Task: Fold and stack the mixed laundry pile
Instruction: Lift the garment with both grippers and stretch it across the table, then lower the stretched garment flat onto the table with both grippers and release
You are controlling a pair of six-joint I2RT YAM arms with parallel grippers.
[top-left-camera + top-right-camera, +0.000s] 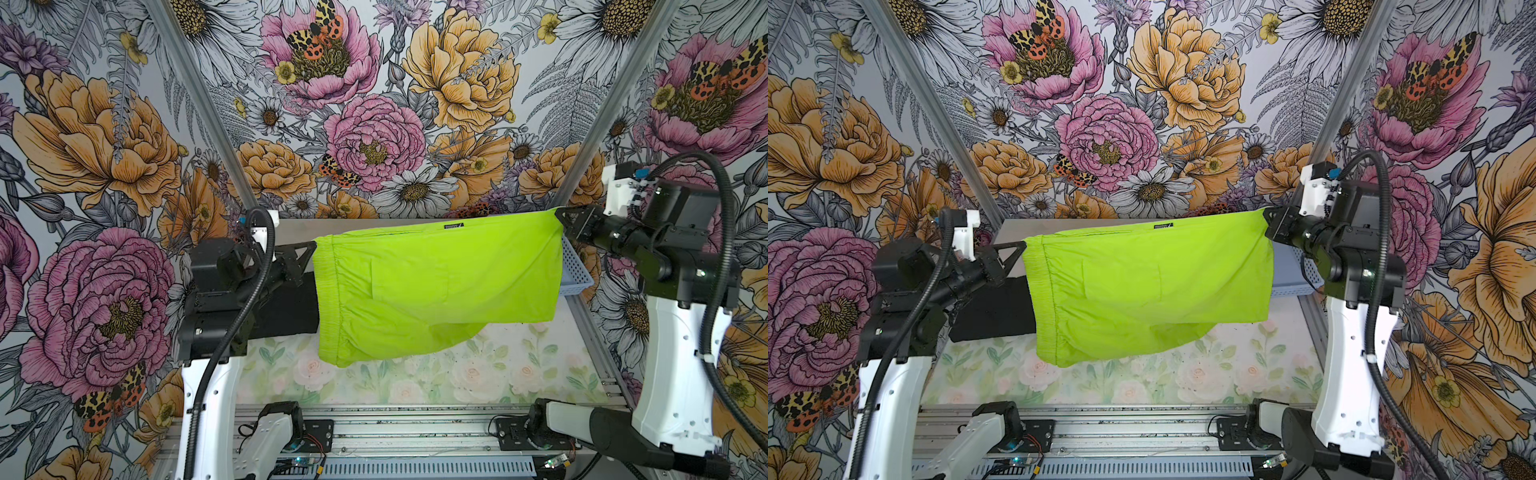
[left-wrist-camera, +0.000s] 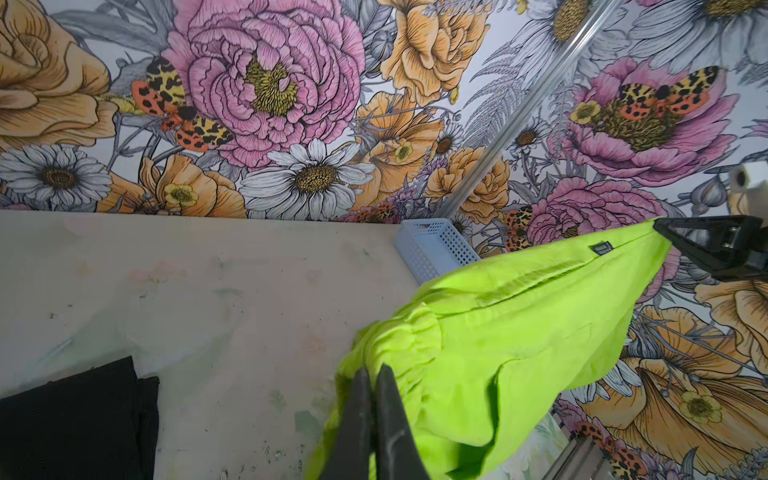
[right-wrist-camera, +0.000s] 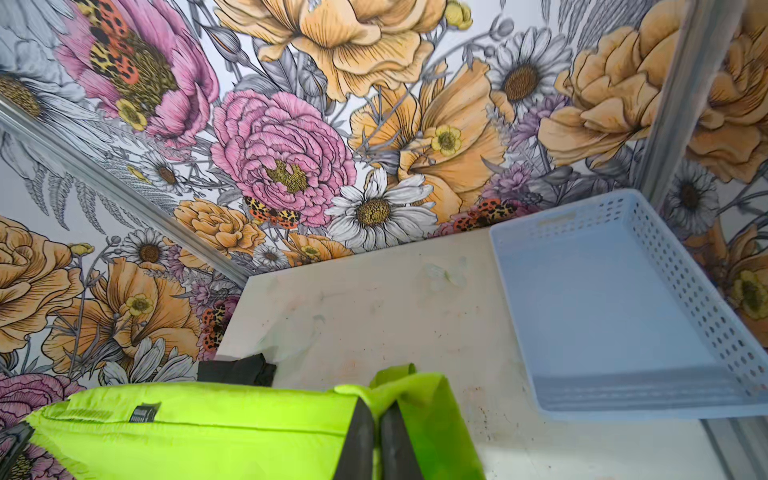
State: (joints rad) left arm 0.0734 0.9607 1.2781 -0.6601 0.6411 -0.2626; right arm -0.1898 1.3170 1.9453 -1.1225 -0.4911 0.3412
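Note:
I will lower my right gripper outward to the bare tabletop (image 3: 448, 292) beside the light-blue basket and let go of the opposite corner there. The tabletop is below and outward of the gripper.
The lime-green shorts (image 1: 432, 286) (image 1: 1142, 286) hang stretched in the air between my two grippers in both top views. My left gripper (image 1: 312, 249) (image 2: 374, 370) is shut on the gathered elastic waistband at the left corner. My right gripper (image 1: 560, 219) (image 3: 377, 405) is shut on the opposite corner, near the small black logo (image 1: 453, 226) (image 3: 144, 412). The lower part of the shorts sags loosely above the table. A black T-shirt (image 1: 286, 303) (image 1: 992, 311) (image 2: 79, 419) lies folded on the table at the left, partly hidden behind the shorts and left arm.
A light-blue perforated basket (image 1: 575, 266) (image 3: 623, 307) stands empty at the back right of the table, beside the right arm. The flower-patterned table surface (image 1: 478, 374) shows in front of the hanging shorts. Flowered walls enclose three sides.

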